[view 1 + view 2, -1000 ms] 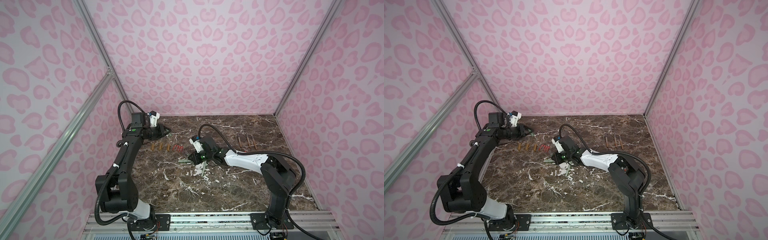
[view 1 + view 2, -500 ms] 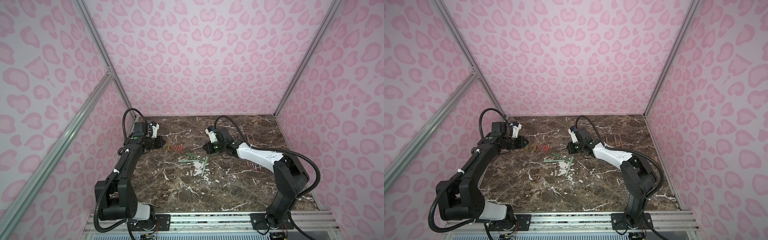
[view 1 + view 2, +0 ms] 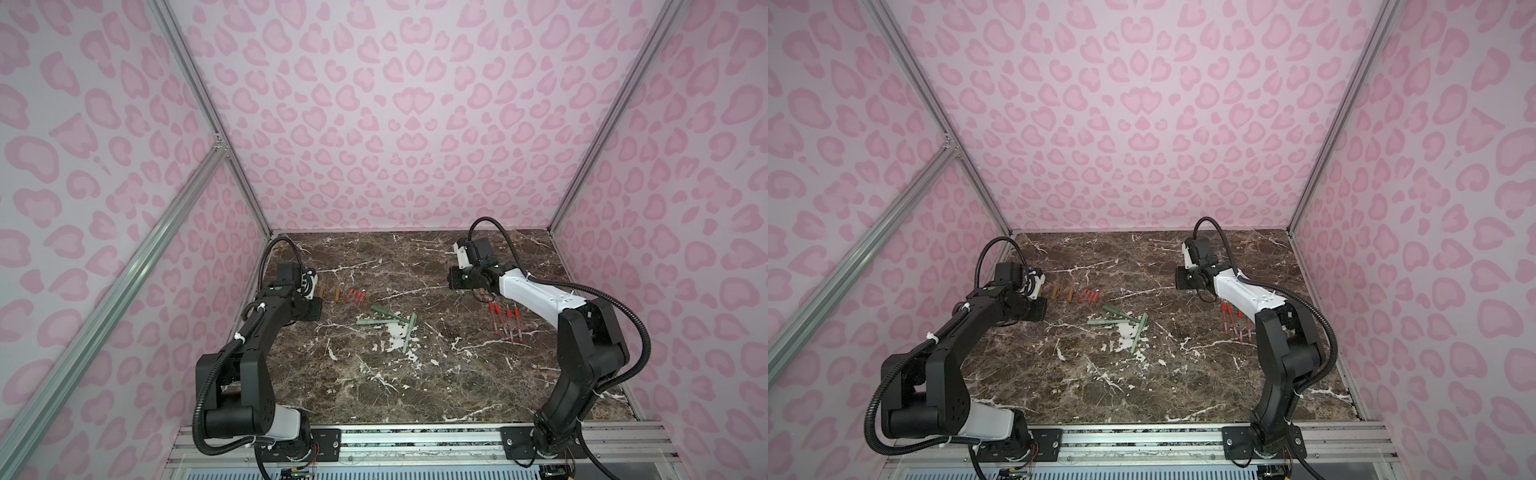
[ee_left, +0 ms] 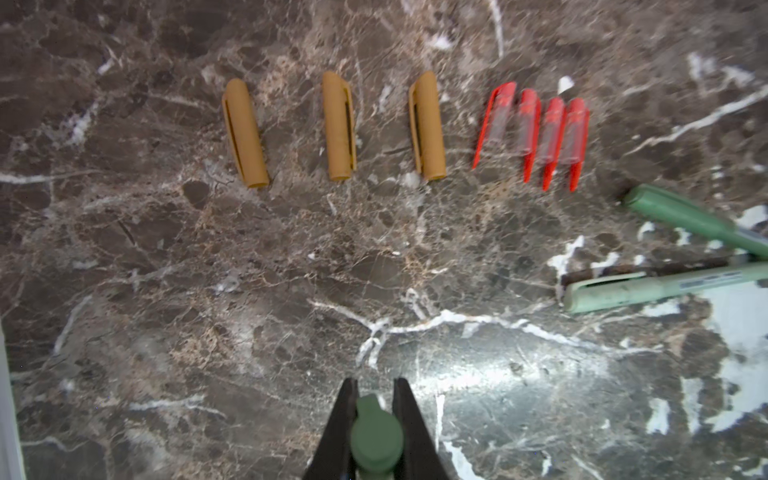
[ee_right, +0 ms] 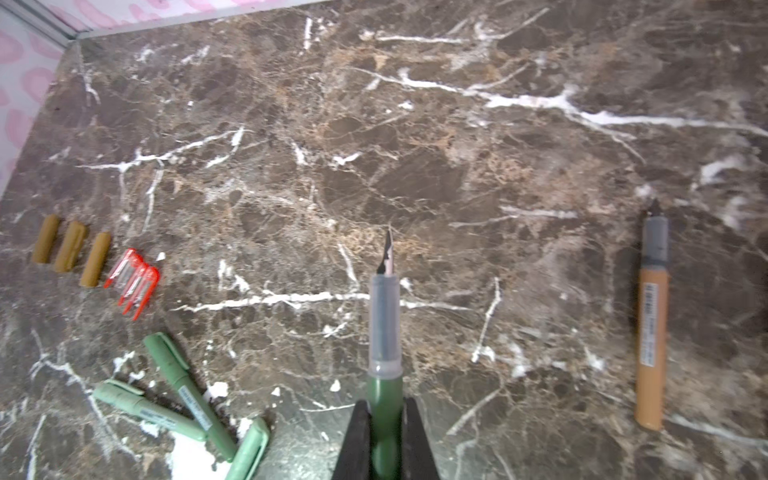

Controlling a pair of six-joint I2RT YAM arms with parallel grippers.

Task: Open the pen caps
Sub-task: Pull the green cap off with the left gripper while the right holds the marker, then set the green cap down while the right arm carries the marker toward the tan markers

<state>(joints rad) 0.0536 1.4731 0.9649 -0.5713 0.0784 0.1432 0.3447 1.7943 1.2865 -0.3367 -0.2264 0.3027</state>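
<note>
The bare marble short of the tan pen caps is empty at that spot, so I should next move my left gripper down to it and let go of the dark green cap [image 4: 377,436].
My left gripper [image 4: 376,388] is shut on a dark green pen cap [image 4: 377,436], seen end-on between the black fingers. My right gripper [image 5: 386,405] is shut on the matching dark green pen body [image 5: 385,395], its clear grip section and bare nib pointing away. Three tan pen caps [image 4: 338,126] and several red pen caps [image 4: 536,133] lie in a row at the back left [image 3: 336,294]. Three sage green pens [image 3: 386,318] lie capped in the middle. In both top views the left gripper [image 3: 309,311] is by the left wall and the right gripper [image 3: 1185,279] at the back right.
Several uncapped red pen bodies [image 3: 505,320] lie side by side at the right under the right arm. A tan pen body [image 5: 652,332] lies beside them. Pink patterned walls close in the marble table [image 3: 415,374] on three sides.
My right gripper has swung from the middle of the table to the back right with the pen body. My left gripper has drawn back a little towards the front, near the left wall.
</note>
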